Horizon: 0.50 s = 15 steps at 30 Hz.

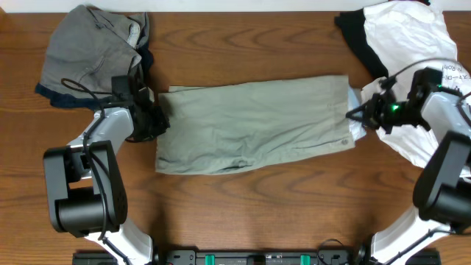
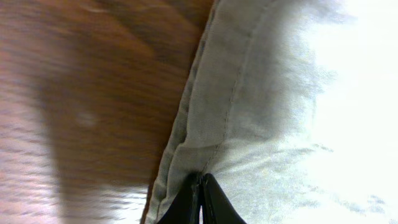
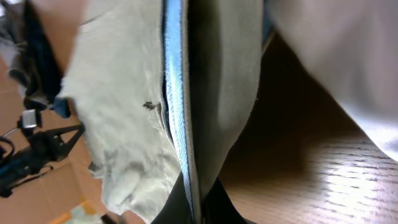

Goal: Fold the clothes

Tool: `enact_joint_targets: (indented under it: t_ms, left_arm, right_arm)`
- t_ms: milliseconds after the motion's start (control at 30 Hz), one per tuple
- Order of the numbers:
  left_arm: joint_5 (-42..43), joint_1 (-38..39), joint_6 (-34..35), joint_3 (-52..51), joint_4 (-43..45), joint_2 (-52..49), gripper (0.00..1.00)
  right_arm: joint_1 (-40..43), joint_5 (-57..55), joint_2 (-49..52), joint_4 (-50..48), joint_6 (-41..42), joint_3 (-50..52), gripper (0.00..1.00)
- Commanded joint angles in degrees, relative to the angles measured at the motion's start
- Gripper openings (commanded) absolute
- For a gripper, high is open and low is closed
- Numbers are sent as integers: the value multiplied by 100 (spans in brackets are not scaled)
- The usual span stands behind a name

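The hem of the shorts my left gripper pins lies to my right gripper's left in the overhead view, so next my right gripper should move the upper edge of the shorts onto it and release.
The pale khaki-olive shorts lie spread flat across the middle of the table. My left gripper is shut on their left edge; the left wrist view shows the fingers pinching the seamed cloth. My right gripper is shut on their right edge; the right wrist view shows the fingers clamped on a raised fold of the shorts. A white T-shirt over a black garment lies at the back right, under the right arm.
A grey garment with dark blue trim is heaped at the back left, just behind my left arm. Bare wooden table lies in front of the shorts.
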State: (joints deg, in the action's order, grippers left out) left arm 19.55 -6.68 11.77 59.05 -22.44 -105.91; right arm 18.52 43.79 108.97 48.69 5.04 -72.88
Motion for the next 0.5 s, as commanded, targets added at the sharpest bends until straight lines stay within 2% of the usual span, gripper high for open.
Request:
enact_joint_targets:
  t_ms: [0, 267, 467]
  left_arm:
    - [-28, 72, -31, -70, -13, -275, 6]
    - [-28, 232, -31, -70, 7, -275, 6]
    - [-31, 358, -31, -70, 66, -275, 6]
  right_arm:
    - [-234, 133, -485, 59, -197, -262, 1]
    - [-1469, 151, -866, -258, 225, -330, 1]
    - [-2643, 142, -857, -1281, 938, -330, 1]
